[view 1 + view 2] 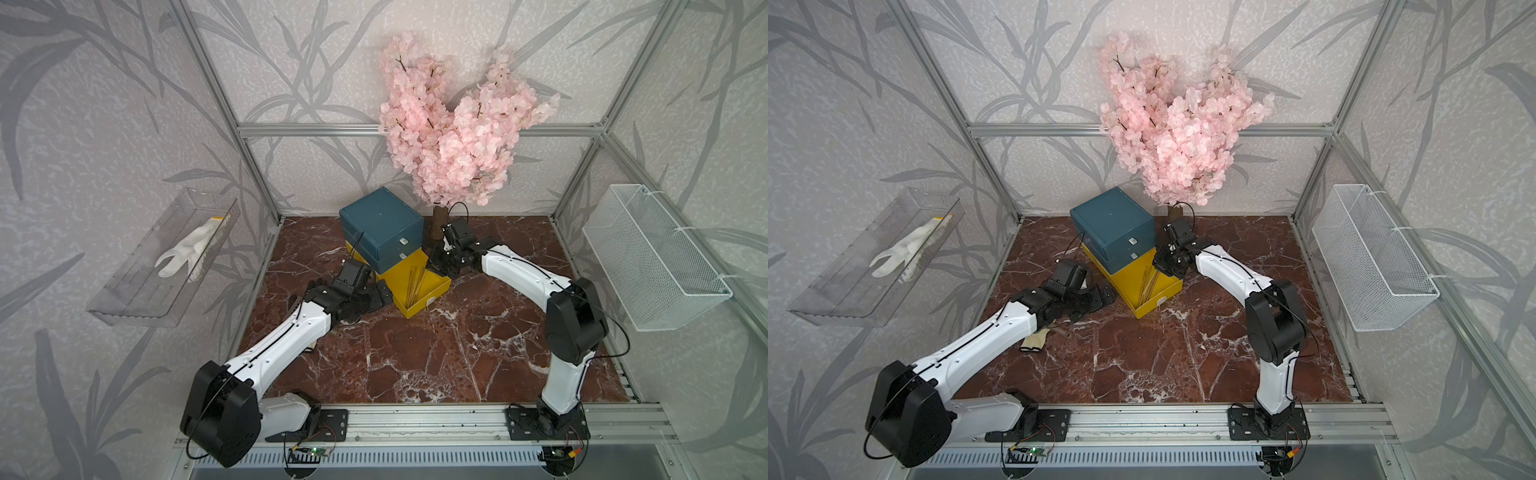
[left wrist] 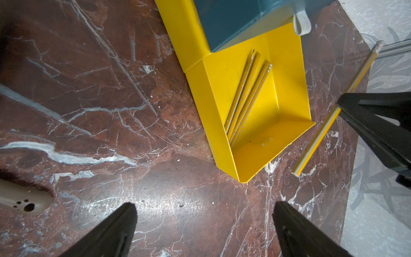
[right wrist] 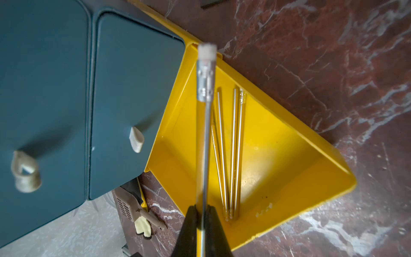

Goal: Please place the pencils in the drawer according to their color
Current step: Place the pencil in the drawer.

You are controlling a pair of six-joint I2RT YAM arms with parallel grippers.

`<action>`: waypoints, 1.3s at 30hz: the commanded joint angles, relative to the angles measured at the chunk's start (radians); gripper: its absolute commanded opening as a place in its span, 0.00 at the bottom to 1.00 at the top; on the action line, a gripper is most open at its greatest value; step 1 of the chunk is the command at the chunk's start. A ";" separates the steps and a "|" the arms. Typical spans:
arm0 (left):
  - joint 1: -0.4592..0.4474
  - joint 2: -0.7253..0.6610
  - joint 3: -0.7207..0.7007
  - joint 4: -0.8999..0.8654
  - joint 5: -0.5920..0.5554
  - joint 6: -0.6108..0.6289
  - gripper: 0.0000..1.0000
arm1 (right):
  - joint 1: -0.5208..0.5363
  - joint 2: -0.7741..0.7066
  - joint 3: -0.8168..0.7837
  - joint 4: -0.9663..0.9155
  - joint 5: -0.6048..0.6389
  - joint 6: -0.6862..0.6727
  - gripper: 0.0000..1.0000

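Observation:
My right gripper moves down and across toward the yellow pencils in the open drawer (image 1: 413,285) next and releases its pencil there, since their color matches.
The teal drawer chest (image 1: 380,224) (image 1: 1113,226) stands at the back of the marble table, its two teal drawers shut. Its yellow bottom drawer (image 1: 440,286) (image 2: 287,93) (image 3: 278,155) is pulled out, and several yellow pencils (image 1: 415,282) (image 1: 1149,282) (image 2: 246,93) (image 3: 231,155) lie in it. My right gripper (image 3: 202,208) (image 1: 444,258) is shut on one yellow pencil (image 3: 203,138) (image 2: 320,131), held over the open drawer's right side. My left gripper (image 2: 204,203) (image 1: 374,295) hangs open over bare marble left of the drawer, holding nothing.
A brown slotted scoop (image 3: 133,207) and a pale glove (image 1: 1034,343) lie on the table under my left arm. A pink blossom tree (image 1: 449,137) stands behind the chest. A clear tray (image 1: 166,257) hangs on the left wall, a wire basket (image 1: 652,257) on the right.

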 commanded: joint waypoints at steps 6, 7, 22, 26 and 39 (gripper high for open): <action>0.006 -0.013 0.028 -0.027 -0.010 0.017 1.00 | 0.022 0.112 0.078 0.010 0.071 -0.048 0.00; 0.006 -0.012 0.027 -0.025 -0.012 0.017 1.00 | 0.024 0.124 0.086 0.006 0.072 -0.053 0.00; 0.005 -0.011 0.021 -0.028 -0.012 0.016 1.00 | 0.101 0.203 0.116 -0.062 0.091 -0.164 0.00; 0.005 -0.012 0.021 -0.029 -0.013 0.011 1.00 | 0.117 0.203 0.106 -0.070 0.088 -0.178 0.00; 0.005 -0.019 0.025 -0.035 -0.021 0.010 1.00 | 0.119 0.154 0.160 -0.125 0.089 -0.208 0.44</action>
